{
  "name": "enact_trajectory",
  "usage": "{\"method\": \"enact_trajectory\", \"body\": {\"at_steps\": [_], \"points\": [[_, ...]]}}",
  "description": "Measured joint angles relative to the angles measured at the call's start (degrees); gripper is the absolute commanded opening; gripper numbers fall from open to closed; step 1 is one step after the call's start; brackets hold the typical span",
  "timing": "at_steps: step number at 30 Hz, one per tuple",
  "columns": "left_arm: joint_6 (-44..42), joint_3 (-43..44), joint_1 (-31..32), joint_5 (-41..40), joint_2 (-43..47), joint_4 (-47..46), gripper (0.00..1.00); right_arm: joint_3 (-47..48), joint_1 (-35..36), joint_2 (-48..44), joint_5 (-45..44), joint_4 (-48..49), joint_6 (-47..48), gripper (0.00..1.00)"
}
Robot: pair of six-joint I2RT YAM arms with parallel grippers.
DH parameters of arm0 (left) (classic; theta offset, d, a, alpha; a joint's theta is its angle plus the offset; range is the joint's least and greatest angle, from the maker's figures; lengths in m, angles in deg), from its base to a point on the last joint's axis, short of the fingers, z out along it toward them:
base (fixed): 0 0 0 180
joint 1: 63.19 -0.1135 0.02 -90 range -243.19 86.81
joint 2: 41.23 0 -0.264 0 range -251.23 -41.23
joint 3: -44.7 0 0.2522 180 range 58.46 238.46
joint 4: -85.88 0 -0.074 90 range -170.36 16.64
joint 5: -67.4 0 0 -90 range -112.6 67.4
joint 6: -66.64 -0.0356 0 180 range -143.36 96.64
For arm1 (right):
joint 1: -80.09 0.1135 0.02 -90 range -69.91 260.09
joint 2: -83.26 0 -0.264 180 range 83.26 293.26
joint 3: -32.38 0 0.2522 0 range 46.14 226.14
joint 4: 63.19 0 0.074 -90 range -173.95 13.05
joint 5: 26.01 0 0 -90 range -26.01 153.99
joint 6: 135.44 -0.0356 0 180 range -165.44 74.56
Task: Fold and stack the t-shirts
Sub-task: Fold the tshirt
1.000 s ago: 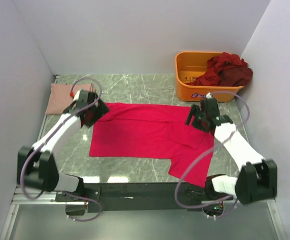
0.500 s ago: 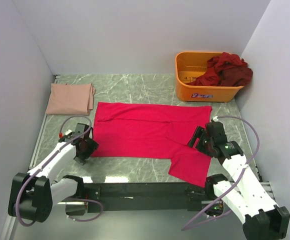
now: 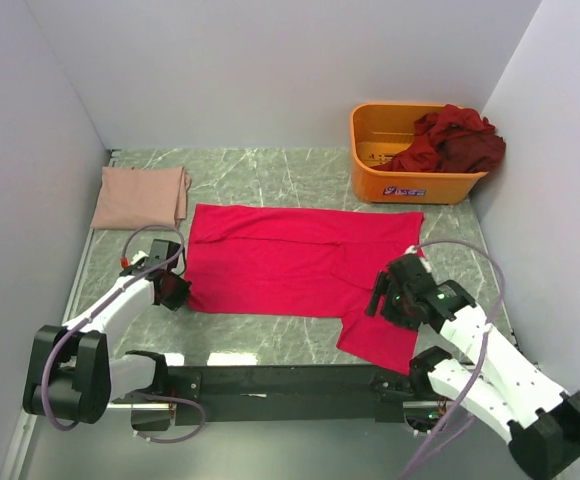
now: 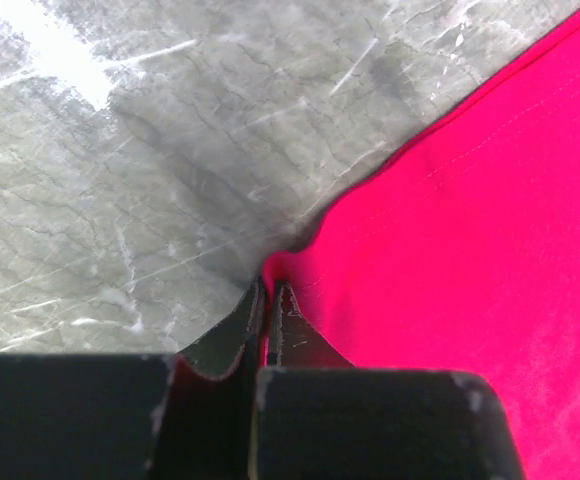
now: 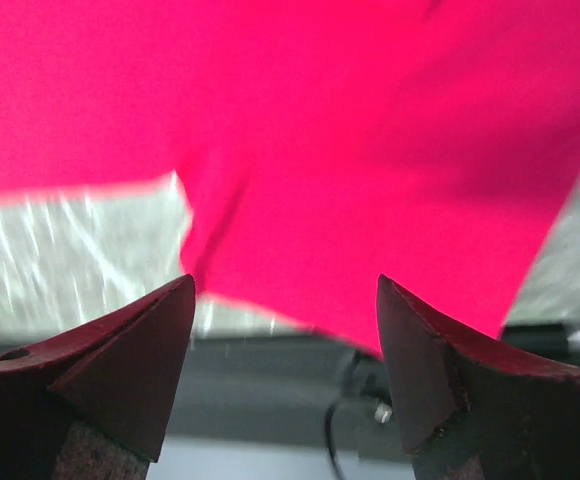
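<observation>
My right gripper moves back and down onto the sleeve's near edge next, since the sleeve sticks out from the shirt toward the black bar.
A bright pinkish-red t-shirt [image 3: 290, 262] lies spread flat across the middle of the table, one sleeve [image 3: 378, 338] reaching the near edge. My left gripper [image 3: 177, 292] sits low at the shirt's near-left corner. In the left wrist view the left gripper [image 4: 268, 292] is shut on that corner of the red cloth [image 4: 470, 230]. My right gripper [image 3: 383, 297] hovers over the sleeve area. In the right wrist view the right gripper [image 5: 285, 288] is open, with the red cloth [image 5: 350, 150] beyond its tips and nothing between them. A pale dusty pink t-shirt [image 3: 140, 196] lies folded at the back left.
An orange bin [image 3: 375, 135] stands at the back right with dark maroon t-shirts [image 3: 455, 140] heaped in it and hanging over its rim. Grey walls close in the table on three sides. A black rail [image 3: 280, 380] runs along the near edge.
My left gripper came from the shirt's far-left corner down to its near-left corner and shut on it. My right arm swung back from the far-right corner to the near sleeve, still open.
</observation>
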Motion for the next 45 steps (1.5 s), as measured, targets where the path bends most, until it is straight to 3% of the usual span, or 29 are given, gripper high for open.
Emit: {"method": "enact_trajectory", "body": {"at_steps": [8,13,21,24,25,27,34,45], "points": [[-1.05,-0.42,0.0,0.22,1.38,0.39,0.01,-2.25,22.27,9.07,3.08,-3.37,-10.45,0.75],[-1.44,-0.42,0.0,0.11,2.36,2.05,0.01,-3.67,26.01,14.86,3.06,-3.65,-14.21,0.69],[-1.53,-0.28,0.0,0.13,1.6,2.23,0.01,-4.9,23.98,22.1,2.29,0.72,-13.73,0.57],[-1.55,0.15,0.0,0.13,1.07,2.43,0.01,-4.81,22.56,22.56,2.54,1.16,-12.9,0.33],[-1.57,0.17,0.0,0.15,1.03,2.45,0.01,-4.76,22.05,22.62,2.4,1.07,-12.7,0.16],[-1.68,0.31,0.0,0.22,0.85,2.56,0.01,-4.63,20.61,22.51,1.51,0.5,-12.15,0.0],[-1.97,3.13,0.0,0.85,-0.44,3.87,0.01,-2.32,14.47,19.26,-5.27,-0.74,-9.9,0.0],[-3.61,11.65,0.0,3.3,-4.42,3.3,0.01,12.79,3.58,19.23,-13.49,-3.1,0.85,0.0]]}}
